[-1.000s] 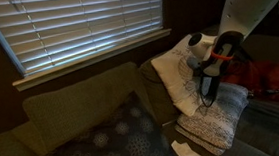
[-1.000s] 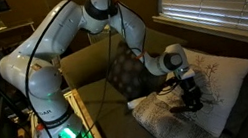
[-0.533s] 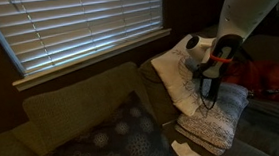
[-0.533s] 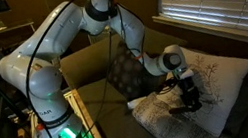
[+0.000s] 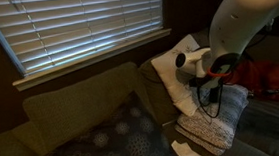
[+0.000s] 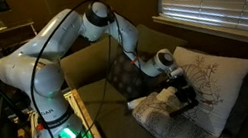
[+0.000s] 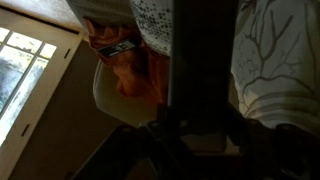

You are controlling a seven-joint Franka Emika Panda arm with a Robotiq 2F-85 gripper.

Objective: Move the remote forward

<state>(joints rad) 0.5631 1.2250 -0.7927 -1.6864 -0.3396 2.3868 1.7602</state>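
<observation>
The remote's loose end tilts and comes down toward the light patterned cushion [image 6: 159, 111] [image 7: 155, 22] next. My gripper then opens to release the remote, since that cushion spreads just beneath the fingers.
The scene is dim. The remote [image 7: 200, 60] is a slim black bar that runs up the middle of the wrist view from between my fingers. My gripper [image 7: 200, 135] is shut on its near end. In both exterior views the gripper [image 5: 211, 85] [image 6: 183, 96] hangs just over a light patterned cushion [image 5: 221, 124] [image 6: 159, 111] on the couch. The remote itself is hard to pick out against the dark fingers there.
A white cushion with a branch print [image 6: 218, 71] [image 5: 172, 69] leans behind the gripper. A dark dotted cushion [image 5: 114, 140] lies further along the couch. White folded paper [image 5: 188, 150] lies on the seat. A red-orange cloth [image 5: 270, 78] is beside the arm. Window blinds [image 5: 75, 23] run behind.
The arm has swung and the wrist has tilted, so the gripper sits slightly lower and shifted sideways over the patterned cushion. The grip has stayed shut.
</observation>
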